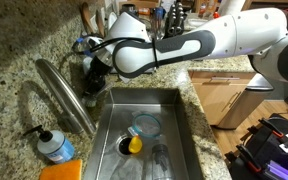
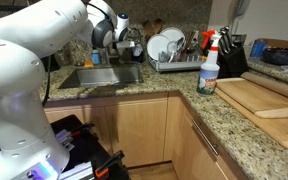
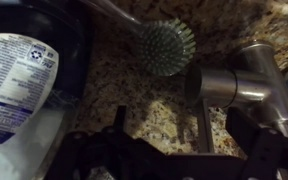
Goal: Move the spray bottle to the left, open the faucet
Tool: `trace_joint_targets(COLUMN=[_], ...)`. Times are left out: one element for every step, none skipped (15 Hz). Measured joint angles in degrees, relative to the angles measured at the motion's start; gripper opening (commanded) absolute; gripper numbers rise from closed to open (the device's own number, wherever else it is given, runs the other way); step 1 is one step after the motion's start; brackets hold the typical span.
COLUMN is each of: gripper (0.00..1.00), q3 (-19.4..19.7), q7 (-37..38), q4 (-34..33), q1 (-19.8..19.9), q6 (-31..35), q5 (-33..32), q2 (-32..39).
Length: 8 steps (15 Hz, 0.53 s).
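I should next move my gripper toward the right in the wrist view and close it on the faucet's thin steel lever (image 3: 202,125), because the lever is off-centre between the open fingers.
The spray bottle (image 2: 209,65), white with a red-orange trigger head, stands on the granite counter right of the dish rack, far from my gripper. The long brushed-steel faucet (image 1: 69,95) arches over the sink's left side. My gripper (image 1: 92,68) hovers at the faucet's base behind the sink. In the wrist view the gripper (image 3: 184,135) is open, and the faucet's steel body (image 3: 239,85) lies just ahead. A thin steel lever (image 3: 202,125) runs down from it between the jaws, nearer the right finger (image 3: 246,135). Nothing is gripped.
A clear pump bottle of blue soap (image 1: 52,145) stands by the sink (image 1: 174,110), which holds a clear lid (image 1: 144,125) and a yellow item (image 1: 134,143). A dish brush (image 3: 167,45) and a large labelled bottle (image 3: 19,80) sit by the faucet base. Dish rack (image 2: 174,55), cutting board (image 2: 264,97).
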State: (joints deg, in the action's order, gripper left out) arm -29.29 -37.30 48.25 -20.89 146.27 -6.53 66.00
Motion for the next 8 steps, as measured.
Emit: trace_joint_targets(gripper=[1.0, 1.0, 1.0, 1.0, 1.0, 1.0, 1.0, 1.0], q3=[0.06, -0.28, -1.14, -1.96, -2.49, -2.73, -2.79, -2.76], q7=[-0.39, -0.57, -0.6, -0.61, -0.61, -0.61, -0.61, -0.31], q4=[-0.98, -1.79, -2.45, -3.03, -3.57, -4.02, -4.25, -4.27], q1=[-0.39, -0.64, -0.73, -0.86, -1.05, -1.2, -1.31, -1.31], q6=[-0.07, -0.17, -0.51, -0.72, -0.81, -0.91, -0.95, -0.91], q5=[0.62, 0.75, 0.81, 0.81, 0.81, 0.81, 0.81, 0.79], q2=[0.45, 0.88, 1.22, 1.46, 1.63, 1.8, 1.93, 1.99])
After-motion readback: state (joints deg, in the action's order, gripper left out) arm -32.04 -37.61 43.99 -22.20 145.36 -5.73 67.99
